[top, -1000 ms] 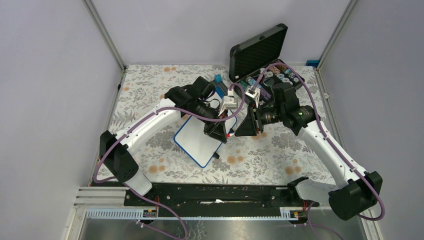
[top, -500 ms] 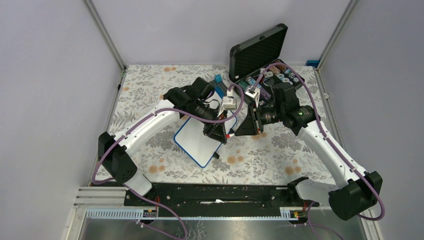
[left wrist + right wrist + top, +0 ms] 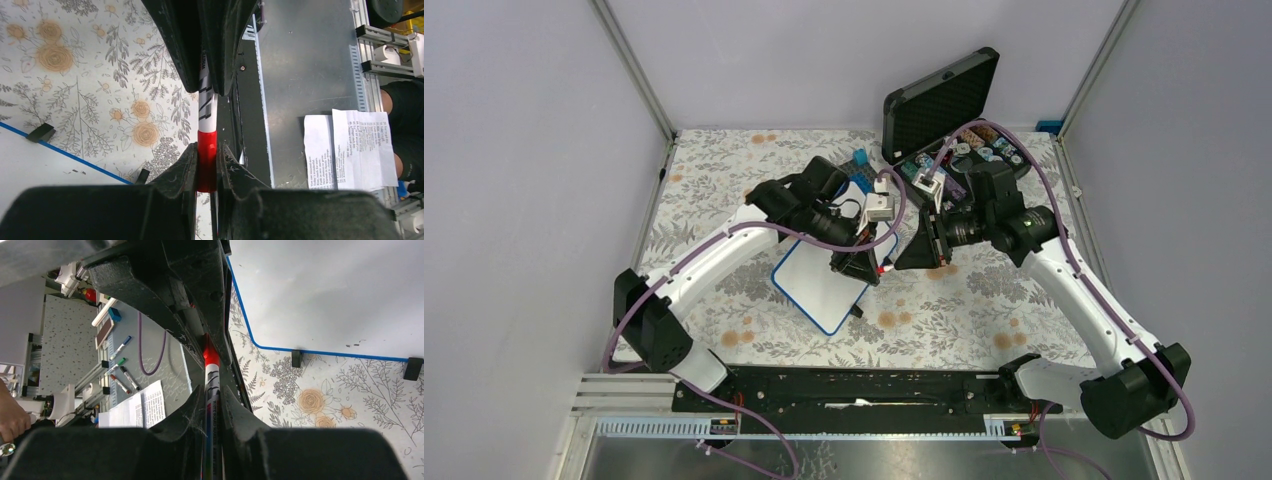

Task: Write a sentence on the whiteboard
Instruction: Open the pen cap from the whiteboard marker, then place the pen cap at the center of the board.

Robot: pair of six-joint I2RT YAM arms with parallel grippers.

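My left gripper should next pull off the marker's red cap (image 3: 206,150). It should then lower the cap to the open cloth past the whiteboard, to the left in the top view.
The whiteboard (image 3: 817,282), blue-framed with black feet, stands propped at a slant on the flowered cloth at mid-table, and part of it shows in the wrist views (image 3: 30,172) (image 3: 325,290). Its visible surface is blank apart from a few specks; no sentence shows. Above its right edge a marker (image 3: 884,268) hangs level between both grippers. My left gripper (image 3: 864,266) (image 3: 206,152) is shut on the red cap (image 3: 206,150). My right gripper (image 3: 911,256) (image 3: 212,395) is shut on the marker's white printed barrel (image 3: 212,385), tip to tip with the left.
An open black case (image 3: 944,100) holding spools stands at the back right, with a blue block (image 3: 861,160) beside it. Printed sheets (image 3: 345,150) and spare markers (image 3: 122,371) lie on the grey bench beyond the table's near edge.
The left arm's elbow and shoulder have shifted slightly to the left. Both grippers stay at the marker over the board's right edge.
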